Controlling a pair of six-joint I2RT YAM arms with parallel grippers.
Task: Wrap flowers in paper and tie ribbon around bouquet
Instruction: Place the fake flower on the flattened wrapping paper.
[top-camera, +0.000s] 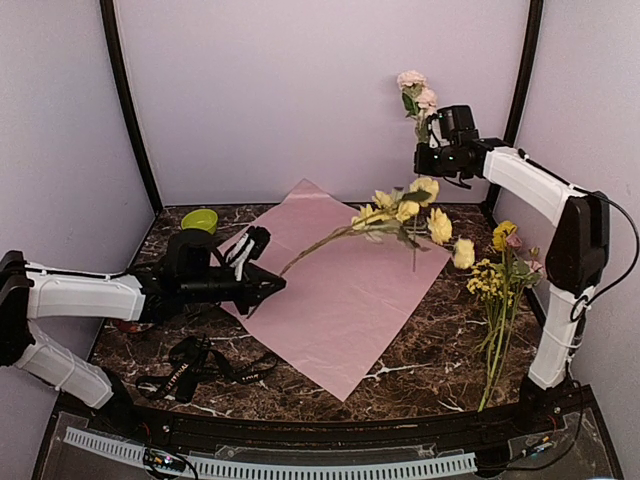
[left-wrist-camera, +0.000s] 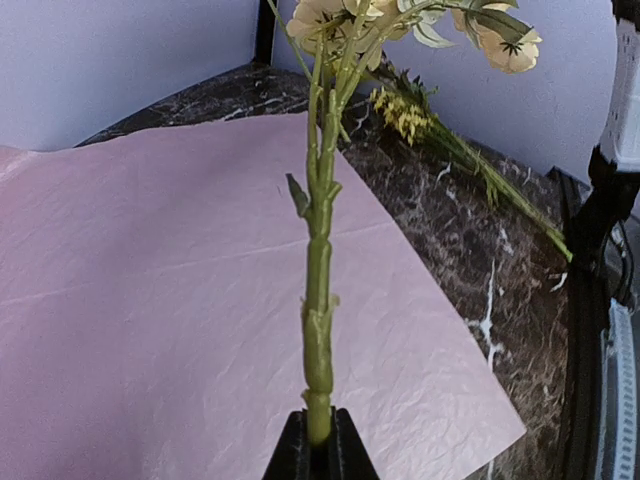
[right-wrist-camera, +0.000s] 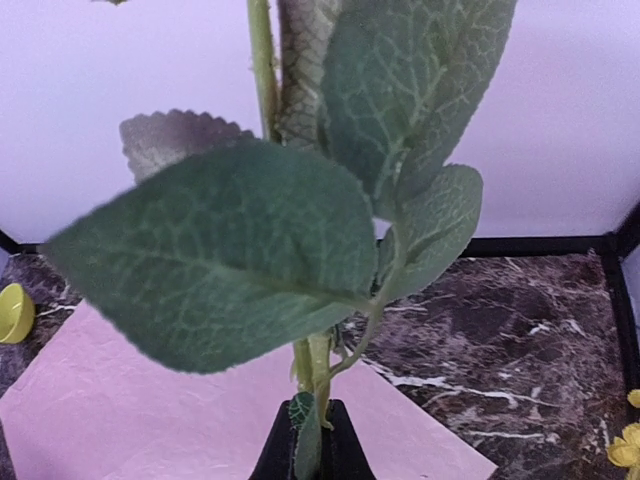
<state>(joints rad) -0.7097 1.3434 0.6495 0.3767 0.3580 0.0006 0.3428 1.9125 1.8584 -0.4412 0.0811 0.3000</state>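
Note:
I need to lower my left gripper onto the paper's bare middle (top-camera: 312, 296) (left-wrist-camera: 230, 370) next. The stem of the yellow and cream blooms slants crosswise, so I should turn the blooms toward the paper's far corner before I let go.
The lilac-pink paper (top-camera: 350, 300) (left-wrist-camera: 150, 300) (right-wrist-camera: 120, 410) lies flat on the marble table as a diamond. My left gripper (top-camera: 275, 287) (left-wrist-camera: 320, 425) is shut on the bottom of a thick green stem (left-wrist-camera: 318, 300). That stem slants up over the paper to yellow and cream blooms (top-camera: 405, 208). High at the back right, my right gripper (top-camera: 422, 155) (right-wrist-camera: 318, 415) is shut on a leafy stem (right-wrist-camera: 310, 365), and its pink blooms (top-camera: 415, 90) stand upright. More flowers (top-camera: 500, 290) lie on the table at the right. The black ribbon (top-camera: 200, 365) sits coiled at the front left.
A small green bowl (top-camera: 200, 220) (right-wrist-camera: 12, 312) stands at the back left, just off the paper's corner. Lilac walls with black corner posts (top-camera: 130, 110) close in the table. Large green leaves (right-wrist-camera: 230, 260) fill much of the right wrist view.

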